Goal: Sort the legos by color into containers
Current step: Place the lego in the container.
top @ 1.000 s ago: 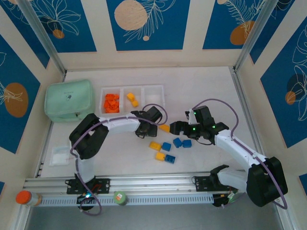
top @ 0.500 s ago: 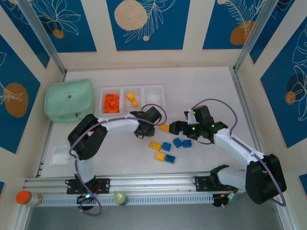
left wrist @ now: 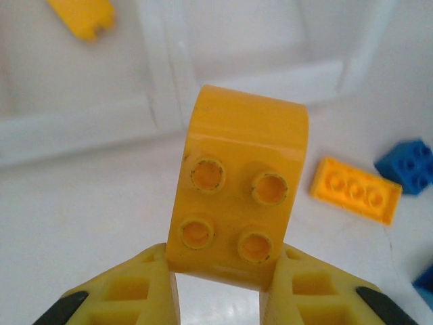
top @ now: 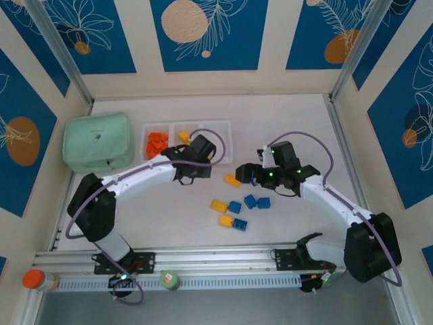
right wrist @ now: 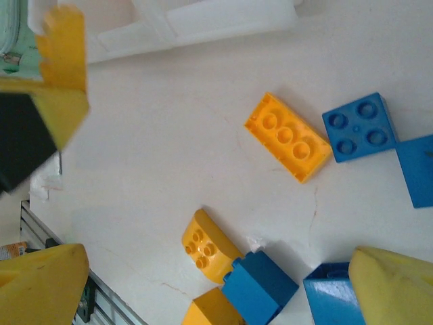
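Note:
My left gripper will next carry the yellow lego outward over the middle container (left wrist: 74, 64) and let it go, since that container is outward, toward the orange legos.
My left gripper (left wrist: 226, 274) is shut on a yellow four-stud lego (left wrist: 240, 196), held off the table just in front of the white tray (left wrist: 257, 74). From above, the left arm's wrist (top: 197, 154) covers the tray's front edge. The tray's (top: 226, 124) left container holds orange legos (top: 156, 143), the middle one two yellow legos (top: 184, 137), and the right one shows nothing inside. My right gripper (top: 245, 175) stands open beside a loose yellow lego (top: 232, 181). Between its fingertips (right wrist: 47, 284) lie a curved yellow lego (right wrist: 206, 244) and a blue one (right wrist: 260, 288).
Loose yellow (top: 218, 205) and blue (top: 250, 201) legos lie on the table between the arms. A mint-green pouch (top: 98, 141) sits left of the tray. A small clear packet (top: 84, 220) lies near the left base. Two jars (top: 32, 279) stand on the front rail.
My left gripper closed on the yellow lego, then lifted it up and left toward the tray. The right gripper drifted slightly left and stayed open.

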Robot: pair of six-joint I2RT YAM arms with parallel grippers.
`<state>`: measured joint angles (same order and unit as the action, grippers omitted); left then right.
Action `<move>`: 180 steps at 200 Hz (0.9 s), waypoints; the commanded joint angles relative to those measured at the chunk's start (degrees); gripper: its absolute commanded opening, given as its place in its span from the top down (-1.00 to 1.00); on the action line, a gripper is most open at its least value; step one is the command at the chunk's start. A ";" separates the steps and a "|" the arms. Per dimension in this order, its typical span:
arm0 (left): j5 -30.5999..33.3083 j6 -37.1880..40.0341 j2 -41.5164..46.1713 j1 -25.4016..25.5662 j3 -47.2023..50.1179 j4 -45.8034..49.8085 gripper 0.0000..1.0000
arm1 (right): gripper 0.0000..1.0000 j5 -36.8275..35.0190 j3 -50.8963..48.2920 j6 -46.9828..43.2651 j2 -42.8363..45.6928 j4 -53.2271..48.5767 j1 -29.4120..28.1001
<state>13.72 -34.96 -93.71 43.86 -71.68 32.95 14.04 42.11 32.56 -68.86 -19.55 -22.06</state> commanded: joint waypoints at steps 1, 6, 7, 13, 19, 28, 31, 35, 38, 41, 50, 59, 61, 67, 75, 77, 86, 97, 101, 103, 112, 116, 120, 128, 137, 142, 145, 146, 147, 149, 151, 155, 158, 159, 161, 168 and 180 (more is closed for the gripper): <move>2.85 4.74 -2.78 -4.00 -5.07 3.82 0.58 | -0.98 1.81 1.94 0.21 -1.54 2.15 -0.48; 2.33 5.08 -4.00 -5.17 -6.27 4.02 0.58 | -0.98 1.86 2.08 0.38 -1.80 2.56 -0.52; 2.22 5.21 -4.23 -5.17 -6.54 4.04 0.58 | -0.98 1.86 2.09 0.43 -1.89 2.66 -0.52; 1.86 5.46 -5.55 -6.51 -7.89 4.18 0.58 | -0.98 1.87 2.33 0.57 -2.29 3.08 -0.57; 2.09 5.74 -6.87 -7.51 -9.06 3.89 0.59 | -0.98 1.87 2.54 0.71 -2.62 3.39 -0.61; 1.87 6.31 -8.87 -8.87 -10.83 3.38 0.58 | -0.98 1.75 2.90 0.77 -3.15 3.72 -0.66; 1.83 6.53 -9.57 -9.34 -11.52 3.28 0.58 | -0.98 1.70 3.05 0.76 -3.39 3.85 -0.62; 1.84 6.79 -10.59 -9.87 -12.52 3.18 0.58 | -0.98 1.69 3.17 0.75 -3.56 3.90 -0.63; 1.84 7.02 -11.33 -10.19 -13.27 3.13 0.58 | -0.98 1.69 3.31 0.75 -3.82 3.94 -0.69; 1.81 7.17 -11.98 -10.60 -14.07 3.23 0.58 | -0.98 1.69 3.44 0.75 -4.02 3.91 -0.62; 1.81 7.61 -14.53 -11.60 -16.58 3.68 0.58 | -0.98 1.70 3.97 0.59 -4.64 3.91 -0.66; 2.23 8.01 -16.85 -12.40 -19.04 4.56 0.57 | -0.98 1.69 4.61 0.41 -5.25 3.58 -0.64; 2.40 8.05 -17.32 -12.61 -19.58 4.73 0.56 | -0.98 1.69 4.75 0.36 -5.37 3.45 -0.66; 2.94 8.06 -18.59 -13.01 -20.86 5.28 0.56 | -0.98 1.69 5.14 0.24 -5.66 3.17 -0.68; 3.41 8.11 -19.83 -13.56 -22.17 5.54 0.54 | -0.98 1.80 5.59 0.03 -5.96 2.90 -0.70; 3.42 8.14 -20.06 -13.65 -22.38 5.55 0.53 | -0.98 1.67 5.68 -0.06 -5.98 2.86 -0.70; 3.20 8.15 -21.00 -14.12 -23.15 5.38 0.42 | -0.98 1.71 6.03 -0.33 -6.09 2.57 -0.78; 2.90 8.39 -21.73 -14.54 -23.73 5.21 0.27 | -0.98 1.63 6.31 -0.64 -6.19 2.20 -0.79; 3.03 8.42 -21.91 -14.59 -23.98 5.28 0.20 | -0.98 1.52 6.35 -0.72 -6.24 2.01 -0.79; 3.06 8.42 -22.01 -14.65 -24.04 5.35 0.16 | -0.98 1.52 6.46 -0.73 -6.21 1.94 -0.79; 3.07 8.33 -22.14 -14.92 -24.41 5.91 0.08 | -0.98 1.51 6.60 -0.80 -6.20 1.65 -0.78; 2.96 8.33 -22.04 -14.98 -24.46 6.06 0.06 | -0.98 1.59 6.62 -0.83 -6.17 1.55 -0.79; 2.98 8.32 -21.83 -15.02 -24.41 6.20 0.03 | -0.98 1.67 6.66 -0.83 -6.14 1.41 -0.88; 2.83 8.41 -21.13 -15.03 -24.02 6.25 -0.01 | -0.98 1.69 6.74 -0.91 -6.02 1.23 -0.88; 1.98 8.42 -20.02 -15.03 -23.04 5.95 -0.05 | -0.98 1.69 6.74 -1.00 -5.93 1.01 -0.96; 1.43 8.42 -19.24 -14.96 -22.48 5.75 -0.07 | -0.98 1.67 6.75 -1.05 -5.74 0.79 -0.96; 1.14 8.42 -18.92 -14.94 -22.10 5.65 -0.07 | -0.98 1.58 6.72 -1.07 -5.68 0.69 -0.96; 1.05 8.42 -18.72 -14.94 -21.97 5.60 -0.08 | -0.98 1.55 6.74 -1.08 -5.68 0.63 -0.96; 0.96 8.42 -18.54 -14.94 -21.81 5.57 -0.08 | -0.98 1.53 6.70 -1.09 -5.67 0.60 -0.96; 0.79 8.35 -18.18 -14.90 -21.57 5.55 -0.08 | -0.98 1.47 6.81 -1.09 -5.61 0.46 -0.96; 0.61 8.33 -17.89 -14.93 -21.29 5.50 -0.09 | -0.98 1.44 6.79 -1.09 -5.61 0.37 -0.96; 0.26 8.25 -17.19 -14.86 -20.72 5.38 -0.09 | -0.98 1.43 6.84 -1.13 -5.50 0.16 -0.96; -0.13 8.12 -16.60 -14.85 -20.29 5.37 -0.10 | -0.98 1.43 6.77 -1.11 -5.50 0.01 -0.96; -0.24 8.09 -16.38 -14.81 -20.14 5.37 -0.10 | -0.98 1.43 6.76 -1.14 -5.50 -0.06 -0.96; -0.59 8.01 -16.05 -14.78 -19.81 5.37 -0.10 | -0.98 1.45 6.76 -1.21 -5.45 -0.16 -0.96; -1.83 7.89 -14.68 -14.55 -18.51 4.86 -0.11 | -0.98 1.37 6.78 -1.33 -5.26 -0.59 -1.02; -3.87 7.91 -12.31 -13.88 -16.21 4.41 -0.14 | -0.98 0.96 6.70 -1.49 -4.81 -1.55 -1.05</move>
<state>13.93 -27.05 -112.64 29.30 -91.13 36.88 14.44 47.24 32.36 -74.59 -17.91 -22.76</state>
